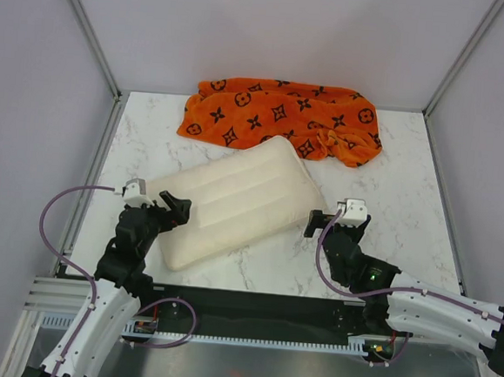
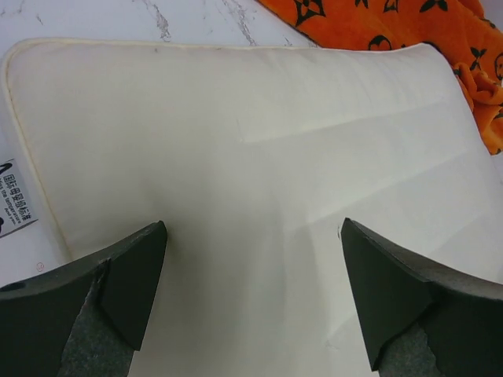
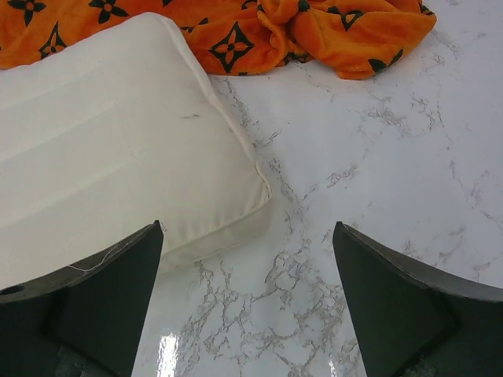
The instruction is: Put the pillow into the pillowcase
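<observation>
My right gripper will next move away from my base, past the edge of the pillow, and then go down onto the pillowcase's bunched near corner (image 1: 336,150) (image 3: 321,45).
The cream-white pillow (image 1: 234,200) lies slantwise in the middle of the marble table. The orange pillowcase (image 1: 284,114) with black motifs lies crumpled behind it, its near edge touching the pillow's far corner. My left gripper (image 1: 179,207) is open and empty, hovering over the pillow's left end; the pillow (image 2: 251,157) fills the left wrist view between the fingertips (image 2: 149,243). My right gripper (image 1: 323,222) is open and empty just right of the pillow's near right corner (image 3: 259,188), above bare table. The pillowcase (image 3: 236,31) shows at the top of the right wrist view.
The white marble table (image 1: 398,217) is walled by grey panels on the left, back and right. A metal rail (image 1: 250,328) with the arm bases runs along the near edge. A small printed label (image 2: 16,196) is sewn at the pillow's left edge.
</observation>
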